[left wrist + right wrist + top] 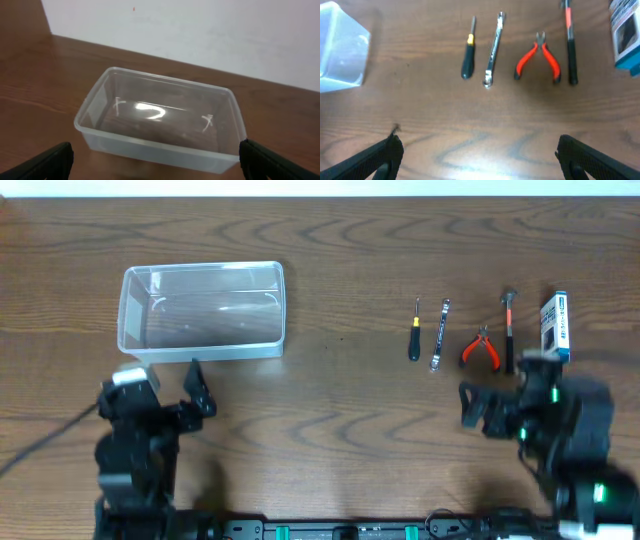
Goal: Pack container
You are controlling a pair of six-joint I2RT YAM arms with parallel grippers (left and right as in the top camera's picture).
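The container's side facing the tools [282,306] [332,41] is the next place for my right gripper: it will move away from my base and across past the screwdriver, then down over that side.
The clear plastic container [203,310] stands empty at the back left of the table; it fills the left wrist view [160,120]. A small screwdriver [414,330], a wrench [440,335], red-handled pliers [481,348] and a hammer [509,330] lie in a row at the right, also in the right wrist view: screwdriver [468,50], wrench [493,50], pliers [538,57], hammer [569,45]. My left gripper [170,380] [157,162] is open just in front of the container. My right gripper [490,395] [479,155] is open in front of the tools.
A small blue-and-white box [556,325] stands at the far right beside the hammer, also in the right wrist view [626,35]. The wooden table [340,410] carries everything. A pale wall [200,30] rises behind the container.
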